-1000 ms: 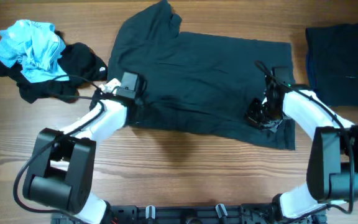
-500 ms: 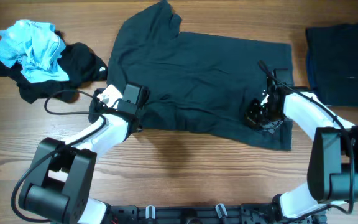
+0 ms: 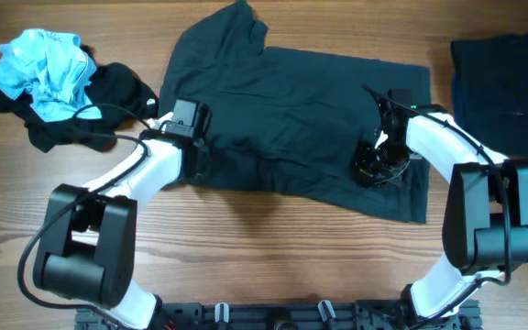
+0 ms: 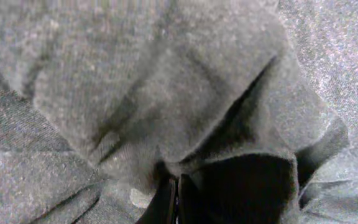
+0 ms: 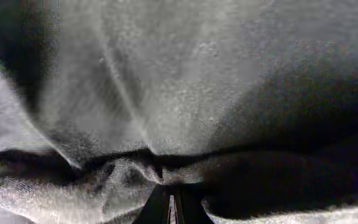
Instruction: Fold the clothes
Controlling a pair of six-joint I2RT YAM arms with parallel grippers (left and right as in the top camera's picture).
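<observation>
My left gripper will next move sideways toward the black garment, away from the right gripper, and then open, because the T-shirt's lower edge is rumpled.
A dark T-shirt [image 3: 291, 110] lies spread across the middle of the wooden table. My left gripper [image 3: 198, 163] is shut on the T-shirt's lower left edge; in the left wrist view the grey fabric [image 4: 166, 99] bunches over the closed fingers [image 4: 174, 199]. My right gripper [image 3: 374, 170] is shut on the T-shirt near its lower right side; in the right wrist view folds of fabric [image 5: 179, 93] fill the frame above the closed fingers [image 5: 170, 208].
A crumpled light blue garment [image 3: 46, 71] lies on a black garment [image 3: 108, 101] at the far left. A folded dark garment [image 3: 507, 92] lies at the right edge. Bare wood [image 3: 273, 247] runs along the front of the table.
My left gripper has kept hold of the shirt's edge. My right gripper has moved only slightly with its part of the shirt.
</observation>
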